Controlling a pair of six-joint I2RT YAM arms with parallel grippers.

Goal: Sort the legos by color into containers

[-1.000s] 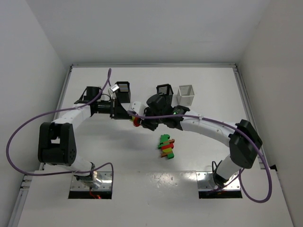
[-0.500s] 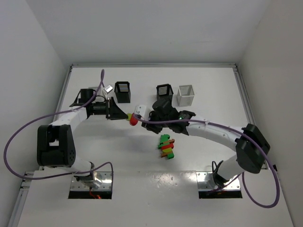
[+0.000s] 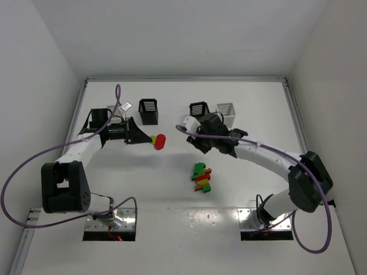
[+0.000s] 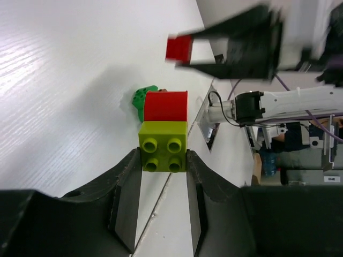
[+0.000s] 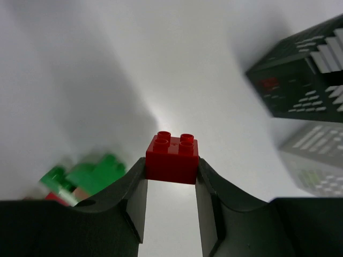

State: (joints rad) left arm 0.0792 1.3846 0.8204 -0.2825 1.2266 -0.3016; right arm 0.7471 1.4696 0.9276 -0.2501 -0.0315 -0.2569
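Observation:
My right gripper carries the matching red lego outward over the open top of the black bin with red inside next and releases it, since the bin lies outward.
My left gripper (image 3: 150, 139) is shut on a yellow-green brick (image 4: 163, 153) with a red brick (image 4: 166, 106) stuck on its far end; this red brick shows in the top view (image 3: 160, 141). My right gripper (image 3: 186, 127) is shut on a separate red brick (image 5: 172, 158), held above the table a short way right of the left gripper. A pile of green, red, orange-brown and yellow-green legos (image 3: 200, 177) lies on the table. A black bin (image 3: 148, 110), a second black bin (image 3: 198, 109) and a white bin (image 3: 226, 112) stand at the back. The other white bin does not show clearly.
The left arm lies across the left part of the table, the right arm arches over the right part. A purple cable loops off each arm. White walls close the table at the back and sides. The pile also shows in the right wrist view (image 5: 91, 174).
The two grippers met at the middle and have pulled apart. The left went left with the yellow-green and red bricks; the right went back right holding a red brick.

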